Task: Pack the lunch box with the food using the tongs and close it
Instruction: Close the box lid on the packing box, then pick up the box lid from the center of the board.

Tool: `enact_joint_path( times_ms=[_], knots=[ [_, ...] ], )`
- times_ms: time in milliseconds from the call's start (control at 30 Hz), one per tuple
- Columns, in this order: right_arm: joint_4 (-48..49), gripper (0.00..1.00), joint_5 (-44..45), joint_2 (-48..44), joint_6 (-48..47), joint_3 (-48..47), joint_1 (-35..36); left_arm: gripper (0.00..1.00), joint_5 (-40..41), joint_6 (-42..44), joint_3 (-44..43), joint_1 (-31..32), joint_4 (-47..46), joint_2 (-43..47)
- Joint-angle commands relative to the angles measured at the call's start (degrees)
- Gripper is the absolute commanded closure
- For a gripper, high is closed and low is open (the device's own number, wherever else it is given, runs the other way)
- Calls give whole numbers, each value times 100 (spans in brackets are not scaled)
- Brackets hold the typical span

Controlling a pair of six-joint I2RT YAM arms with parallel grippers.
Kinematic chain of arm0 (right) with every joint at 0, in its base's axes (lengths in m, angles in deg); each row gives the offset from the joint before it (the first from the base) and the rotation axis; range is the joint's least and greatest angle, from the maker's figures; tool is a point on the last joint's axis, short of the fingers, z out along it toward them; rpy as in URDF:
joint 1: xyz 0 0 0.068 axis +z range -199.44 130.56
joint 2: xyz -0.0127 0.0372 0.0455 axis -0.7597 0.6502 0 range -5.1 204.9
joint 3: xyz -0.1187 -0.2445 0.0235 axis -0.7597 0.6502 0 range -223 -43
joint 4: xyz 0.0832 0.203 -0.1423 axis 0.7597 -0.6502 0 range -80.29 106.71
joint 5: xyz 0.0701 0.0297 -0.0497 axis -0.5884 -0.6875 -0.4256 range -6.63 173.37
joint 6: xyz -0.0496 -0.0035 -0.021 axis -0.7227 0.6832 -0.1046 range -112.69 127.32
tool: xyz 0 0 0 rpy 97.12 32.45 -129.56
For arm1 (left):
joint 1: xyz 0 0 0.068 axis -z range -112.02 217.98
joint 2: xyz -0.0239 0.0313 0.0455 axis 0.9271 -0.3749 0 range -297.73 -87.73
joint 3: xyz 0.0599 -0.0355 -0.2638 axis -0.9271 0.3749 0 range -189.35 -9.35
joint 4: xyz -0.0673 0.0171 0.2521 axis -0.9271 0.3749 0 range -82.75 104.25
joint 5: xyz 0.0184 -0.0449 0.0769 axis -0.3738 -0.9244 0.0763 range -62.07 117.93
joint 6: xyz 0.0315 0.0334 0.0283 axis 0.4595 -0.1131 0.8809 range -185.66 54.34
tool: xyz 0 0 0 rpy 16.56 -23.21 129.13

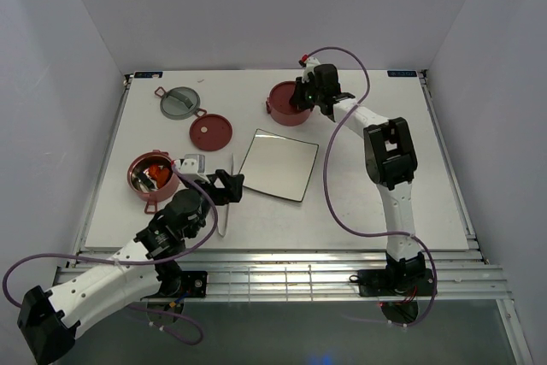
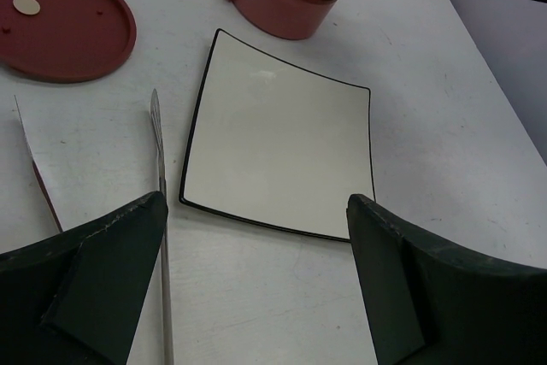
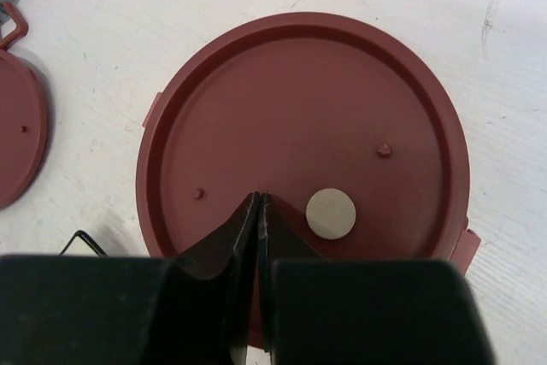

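The food in the open bowl is uncovered. My left gripper should next move outward, then down, past the tongs onto the red disc lid's rim on the side toward the bowl.
One dusty-red bowl of the lunch box stands open at the left, with orange and brown food inside. The other bowl at the back wears a flat red lid. My right gripper is shut, its tips down at that lid beside a small white disc, with nothing between them. The silvery tongs lie on the table left of the square plate. My left gripper hangs open over bare table just in front of the plate, its left finger over the tongs.
A second red disc lid and the grey-green top lid lie at the back left. White walls close in the table on three sides. The right arm's purple cable loops above the table to the right of the plate.
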Motion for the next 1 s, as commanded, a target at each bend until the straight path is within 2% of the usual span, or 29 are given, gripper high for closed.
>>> enact_joint_path(
  times_ms=[0,67,200,267,367,400,433,467,567,667,733,833,967],
  knots=[
    [-414,92,13,-573,-133,-13,-9,4,-71,-40,-368,24,-100,-172],
    [-800,92,-22,-741,-133,-198,-27,4,-194,-49,-544,15,-135,-348],
    [-1214,91,-101,-1669,-89,-209,-27,4,86,-111,-1483,24,530,-1400],
    [-1109,87,-179,-2163,86,466,-18,4,279,81,-2169,6,726,-1762],
    [-793,79,-312,-3566,437,1836,52,4,376,415,-3258,-116,1426,-2518],
    [-601,76,-303,-3841,508,2205,183,4,342,504,-3557,-317,1604,-2711],
    [-520,69,-312,-4131,517,2879,280,4,298,574,-4169,-441,1823,-3122],
    [-520,64,-120,-4647,544,3155,368,4,132,653,-4453,-590,2182,-3318],
    [-625,54,31,-5353,605,4103,755,4,-308,821,-5288,-1406,2641,-3976],
    [-678,43,372,-6529,728,4982,1123,5,-1106,856,-5528,-2372,2844,-4460],
    [-730,36,478,-6918,667,5336,1212,6,-1275,935,-5625,-2629,2941,-4725],
    [-845,35,794,-7560,753,5803,1423,6,-1644,866,-5696,-3165,3029,-5156],
    [-116,34,567,-8394,1044,6392,1625,7,-2304,751,-5546,-3833,2941,-5420]
  ],
)
